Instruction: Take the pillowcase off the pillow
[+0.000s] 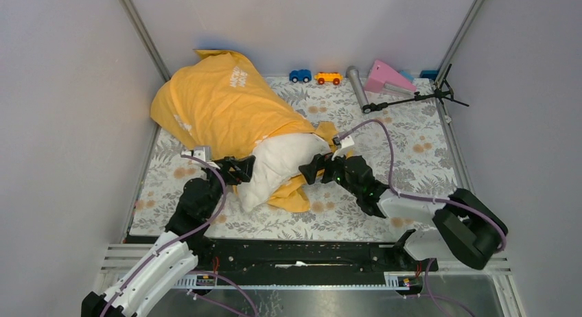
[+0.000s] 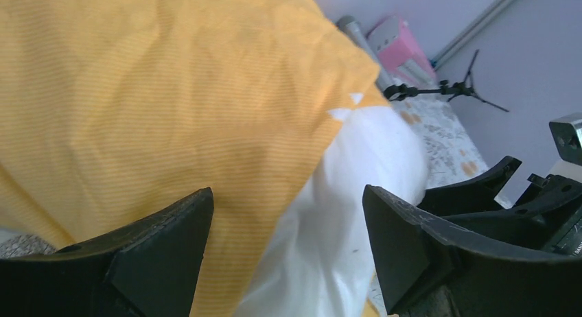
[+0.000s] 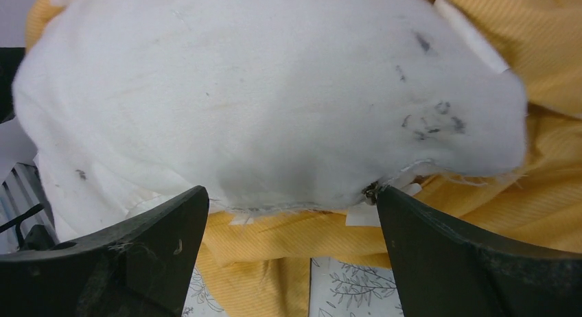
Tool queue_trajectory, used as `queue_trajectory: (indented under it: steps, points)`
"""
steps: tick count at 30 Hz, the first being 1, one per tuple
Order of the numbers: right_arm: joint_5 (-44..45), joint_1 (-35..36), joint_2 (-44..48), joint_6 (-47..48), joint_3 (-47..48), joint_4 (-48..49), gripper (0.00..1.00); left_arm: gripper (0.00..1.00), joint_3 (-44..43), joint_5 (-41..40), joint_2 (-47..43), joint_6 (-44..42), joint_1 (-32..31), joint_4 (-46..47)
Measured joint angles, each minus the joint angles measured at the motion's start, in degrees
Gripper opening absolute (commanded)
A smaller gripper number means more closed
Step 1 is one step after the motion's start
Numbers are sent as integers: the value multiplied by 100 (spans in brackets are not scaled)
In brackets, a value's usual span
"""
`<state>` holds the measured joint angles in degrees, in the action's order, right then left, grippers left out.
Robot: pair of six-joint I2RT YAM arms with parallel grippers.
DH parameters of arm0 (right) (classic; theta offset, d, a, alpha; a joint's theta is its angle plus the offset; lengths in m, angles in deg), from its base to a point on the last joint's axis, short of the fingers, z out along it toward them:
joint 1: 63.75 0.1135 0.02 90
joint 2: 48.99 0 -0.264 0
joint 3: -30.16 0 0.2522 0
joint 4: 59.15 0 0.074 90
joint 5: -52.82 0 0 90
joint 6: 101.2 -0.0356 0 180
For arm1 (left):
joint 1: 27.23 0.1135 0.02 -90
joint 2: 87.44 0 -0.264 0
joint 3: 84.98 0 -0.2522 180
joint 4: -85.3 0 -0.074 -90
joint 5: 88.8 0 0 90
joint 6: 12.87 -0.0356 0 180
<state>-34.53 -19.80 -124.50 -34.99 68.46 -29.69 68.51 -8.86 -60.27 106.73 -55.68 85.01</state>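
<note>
The pillow's bare seam edge [image 1: 296,178] [image 3: 298,206] shows between the open fingers, above the yellow fabric, so the robot's right gripper should move in onto that edge and close.
The yellow-orange pillowcase [image 1: 219,104] covers the far part of the off-white pillow [image 1: 278,162], whose near end sticks out bare toward me. My left gripper [image 1: 241,170] is open at the pillow's left side, where the pillowcase edge [image 2: 171,111] meets the white pillow [image 2: 357,186]. My right gripper [image 1: 314,171] is open at the pillow's right side. In the right wrist view the pillow [image 3: 261,90] fills the frame, with yellow pillowcase fabric [image 3: 295,241] bunched under it between the open jaws. Neither gripper holds anything.
A floral cloth [image 1: 405,145] covers the table. At the back stand a blue toy car [image 1: 300,75], an orange toy car [image 1: 328,77], a grey cylinder [image 1: 357,87], a pink wedge [image 1: 388,77] and a black tripod [image 1: 415,97]. Grey walls close in left and right.
</note>
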Motion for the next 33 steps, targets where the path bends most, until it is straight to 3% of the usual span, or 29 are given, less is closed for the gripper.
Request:
queue_trajectory:
  steps: [7, 8, 11, 13, 14, 25, 30, 33]
  points:
    - [-22, 59, -1161, -929, 538, -7, 98, 85, -229, -173, 1049, 0, 0, -98]
    - [-24, 59, -1255, -999, 581, 0, 89, 85, -275, -170, 1182, 0, 0, -92]
    - [-31, 59, -1423, -1202, 632, 59, 48, 85, -382, -127, 1510, 0, 2, -55]
    - [46, 68, -1410, -1294, 619, 136, 11, 85, -428, -111, 1604, 0, 2, -46]
    - [125, 70, -1370, -1281, 588, 164, 0, 85, -444, -109, 1626, 0, 2, -39]
    - [2173, 157, 721, -1401, -693, 219, 0, 85, -522, 28, 1742, 138, -55, -98]
    - [3010, 175, 1088, -1370, -844, 114, 0, 85, -470, 48, 1335, 140, -44, -70]
    - [3176, 170, 1095, -1325, -846, 79, 0, 81, -350, 476, 1287, 17, -20, 199]
